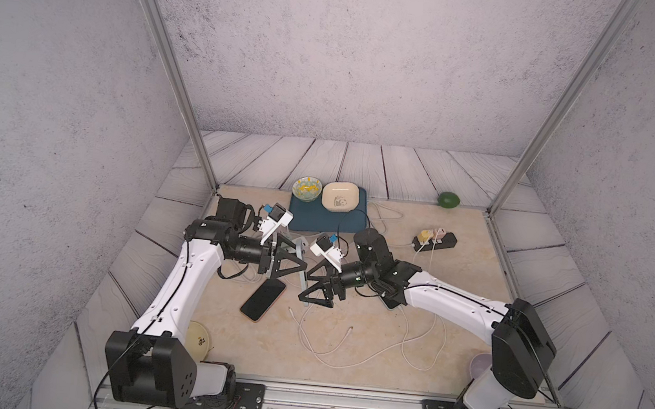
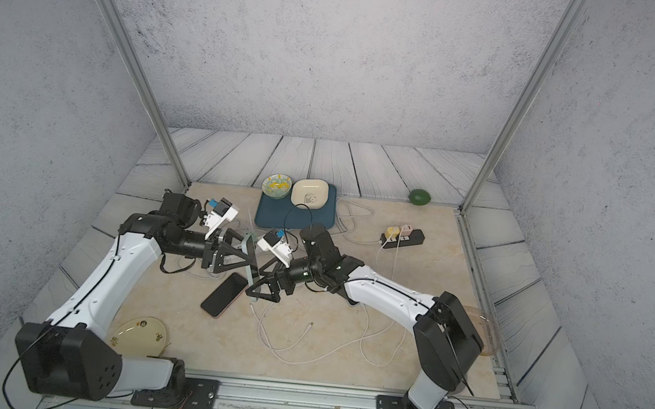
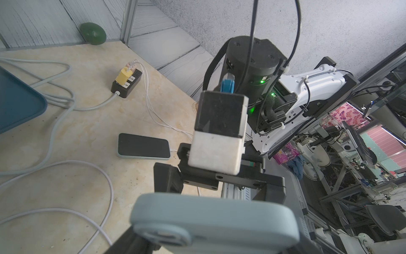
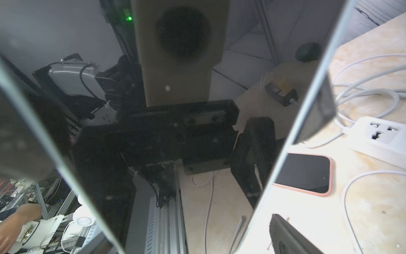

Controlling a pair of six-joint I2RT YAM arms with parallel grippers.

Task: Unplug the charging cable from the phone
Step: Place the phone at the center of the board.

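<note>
The right gripper centers with a small shift and closes across the phone's lower end [image 1: 304, 283] [image 4: 182, 234] next, as the open fingers already are on either side of the phone.
My left gripper [image 1: 301, 270] is shut on the phone [image 1: 302, 264], which wears a pale blue-grey case and stands edge-on between the two arms. The phone's case back [image 3: 215, 222] fills the bottom of the left wrist view. Its dark screen [image 4: 153, 132] fills the right wrist view. My right gripper [image 1: 304, 287] is open, with a finger on either side of the phone's lower end. The white charging cable [image 1: 324, 350] loops over the table, and one plug end [image 1: 290, 309] lies loose just below the phone. The phone's port is hidden.
A pink-cased phone [image 1: 263, 299] lies screen-up by the left arm. A teal-cased phone [image 3: 144, 146] with a cable in it lies under the right arm. Behind stand a black power strip [image 1: 435, 240] and a blue tray [image 1: 308, 220] with two bowls. A white power strip [image 4: 377, 136] is nearby.
</note>
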